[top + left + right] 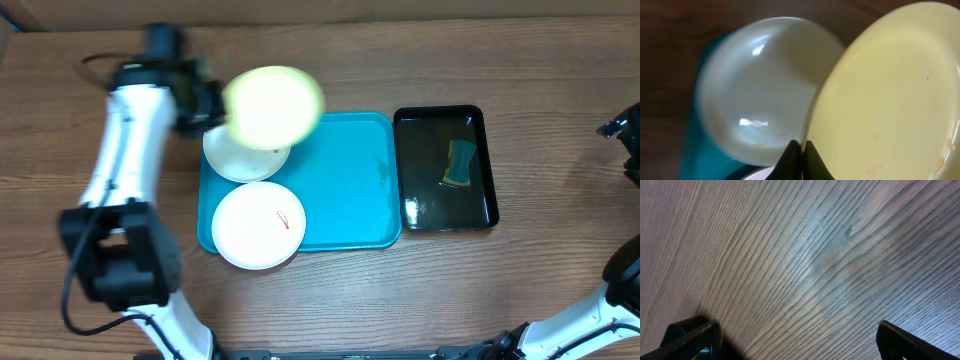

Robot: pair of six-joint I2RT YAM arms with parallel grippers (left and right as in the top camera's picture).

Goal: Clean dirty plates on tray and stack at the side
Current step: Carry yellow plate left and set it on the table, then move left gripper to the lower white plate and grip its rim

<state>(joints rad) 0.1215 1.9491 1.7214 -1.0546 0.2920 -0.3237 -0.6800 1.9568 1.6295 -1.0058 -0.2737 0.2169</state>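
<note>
My left gripper swings down next to the bare wood beside the turquoise tray, below and to its left in the overhead view, clear of white plates.
My left gripper (207, 104) (801, 146) is shut on the rim of the lime-green plate (272, 105) (890, 100), which hangs tilted and blurred above the back left corner of the turquoise tray (350, 190) (690, 150). Under it, one white plate (238, 160) (755, 90) lies on the tray, partly hidden in the overhead view. A second white plate (258, 225) with a reddish smear lies at the tray's front left, overlapping the rim. My right gripper (622, 135) (797, 335) stands open at the far right, over bare wood.
A glossy black tray (440, 112) stands right of the turquoise one, with a green-and-yellow sponge (461, 163) in it. The left arm's body (125, 200) stretches along the table's left side. A cardboard wall runs along the back edge.
</note>
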